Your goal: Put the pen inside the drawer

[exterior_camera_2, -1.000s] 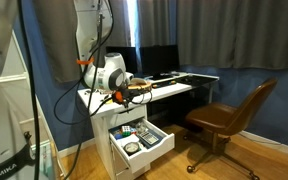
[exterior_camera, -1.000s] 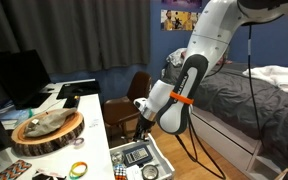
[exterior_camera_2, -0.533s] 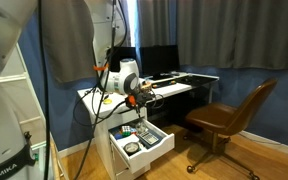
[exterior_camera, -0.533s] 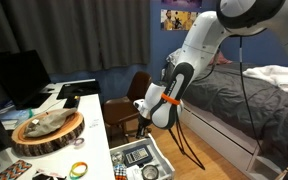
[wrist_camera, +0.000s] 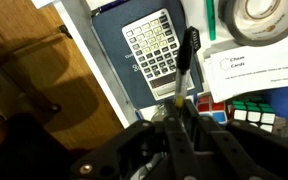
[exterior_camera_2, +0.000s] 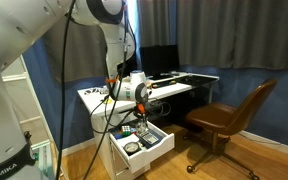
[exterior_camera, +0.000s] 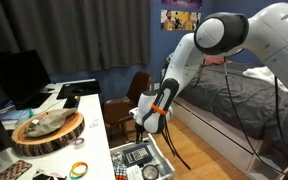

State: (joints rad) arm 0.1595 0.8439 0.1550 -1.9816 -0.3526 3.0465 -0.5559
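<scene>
The pen (wrist_camera: 186, 60) turns in line with the calculator next, then comes down in my gripper over the calculator's dark edge by the drawer's white side.
In the wrist view my gripper (wrist_camera: 181, 112) is shut on the pen (wrist_camera: 186, 60), a thin dark stick with a yellow band near the jaws. The pen points out over a light calculator (wrist_camera: 154, 50) that lies in the open white drawer (wrist_camera: 99, 65). In both exterior views the gripper (exterior_camera: 142, 122) (exterior_camera_2: 134, 105) hangs just above the pulled-out drawer (exterior_camera: 165, 160) (exterior_camera_2: 154, 150) of the white desk. The pen is too small to make out in those views.
The drawer also holds a tape roll (wrist_camera: 259, 18), a white card (wrist_camera: 254, 68) and a Rubik's cube (wrist_camera: 254, 112). On the desk are a round wooden slab (exterior_camera: 46, 130) and a yellow-green wristband (exterior_camera: 79, 168). A brown chair (exterior_camera_2: 229, 115) stands nearby.
The arm has swung down and lowered the gripper, with the pen in it, closer over the open drawer. The drawer and its contents have not moved.
</scene>
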